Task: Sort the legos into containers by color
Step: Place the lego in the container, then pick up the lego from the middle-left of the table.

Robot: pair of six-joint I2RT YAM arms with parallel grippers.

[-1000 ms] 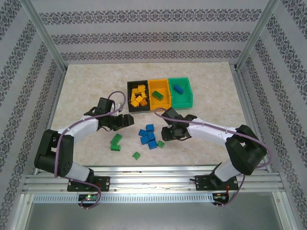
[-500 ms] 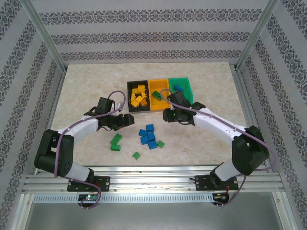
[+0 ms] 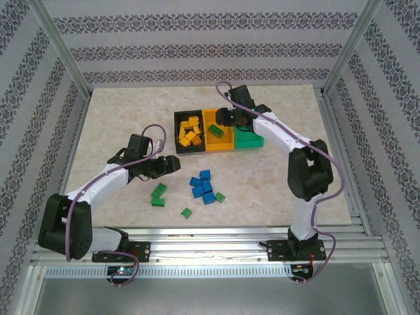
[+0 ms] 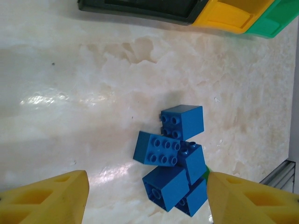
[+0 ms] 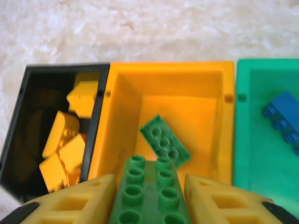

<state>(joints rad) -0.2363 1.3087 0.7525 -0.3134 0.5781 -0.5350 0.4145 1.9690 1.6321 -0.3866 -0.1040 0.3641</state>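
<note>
I need to move my left gripper back and down next, onto the outer green lego of the pair [image 3: 159,190], because that is the loose green piece nearest its empty fingers.
My right gripper [image 5: 149,186] is shut on a long green lego [image 5: 148,198] and hangs over the orange-yellow bin [image 5: 126,116], where another green lego [image 5: 165,140] lies. In the top view that gripper [image 3: 230,119] sits above the same bin [image 3: 225,140]. Several yellow legos [image 5: 63,147] fill the black bin [image 5: 99,126]. A blue lego [image 5: 282,114] lies in the green bin [image 5: 252,158]. My left gripper [image 4: 147,200] is open just short of a cluster of blue legos [image 4: 173,156], its fingers [image 4: 51,198] spread either side. In the top view the left gripper [image 3: 169,164] is left of the blue cluster [image 3: 203,186].
Loose green legos lie on the table at the left [image 3: 158,194], front [image 3: 187,212] and right [image 3: 220,196] of the blue cluster. The three bins stand in a row at mid-table, with the green one [image 3: 250,140] rightmost. Metal frame posts and patterned walls enclose the table.
My right arm has lifted from the table beside the blue cluster and swung back over the orange-yellow bin with the green lego in its grip. The left arm has barely moved.
</note>
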